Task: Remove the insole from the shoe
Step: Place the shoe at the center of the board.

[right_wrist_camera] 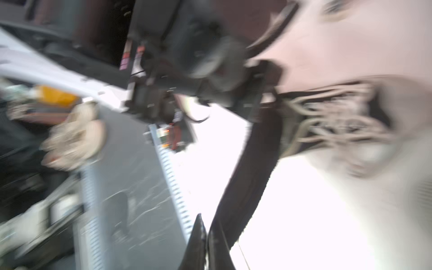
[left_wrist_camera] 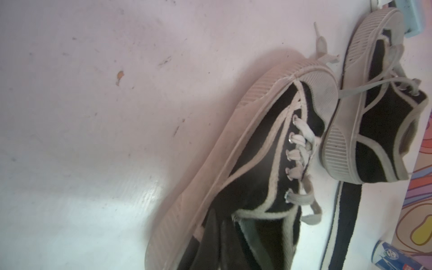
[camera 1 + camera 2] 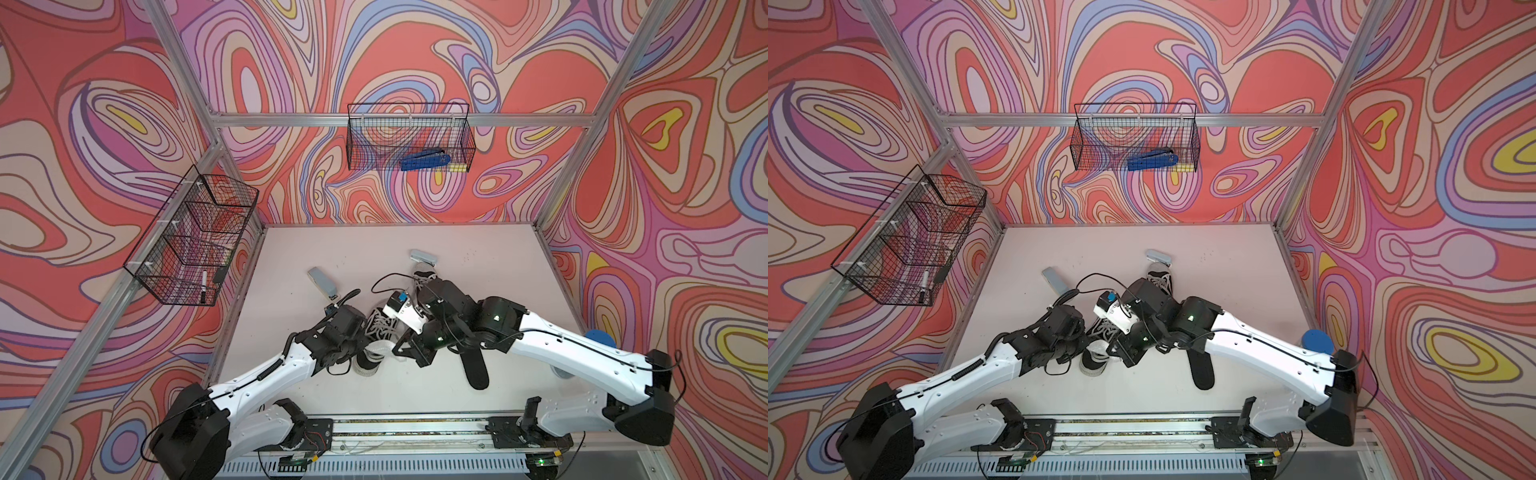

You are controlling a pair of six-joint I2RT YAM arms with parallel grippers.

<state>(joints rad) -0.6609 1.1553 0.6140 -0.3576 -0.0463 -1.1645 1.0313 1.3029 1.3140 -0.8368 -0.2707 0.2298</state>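
My left gripper next should move the shoe outward onto clear table (image 3: 399, 284) (image 2: 339, 33) beside the second shoe, then let go of the shoe's side, as the insole stretches out to my right gripper.
A black shoe (image 3: 376, 328) with white laces lies in the middle of the table in both top views, heel toward the front edge. In the left wrist view my left gripper (image 2: 215, 247) is shut on the shoe's (image 2: 245, 145) side wall at the heel opening. My right gripper (image 3: 397, 351) comes in from the right beside the heel. The blurred right wrist view shows that gripper (image 1: 207, 247) shut on the end of a dark insole (image 1: 247, 177). The insole stretches from the fingertips back to the shoe's (image 1: 339, 117) opening.
A second black shoe (image 3: 426, 276) lies behind the first. A loose black insole (image 3: 476, 368) rests on the table under my right forearm. Two grey blocks (image 3: 322, 282) (image 3: 424, 257) lie farther back. Wire baskets (image 3: 409, 137) (image 3: 195, 237) hang on the walls.
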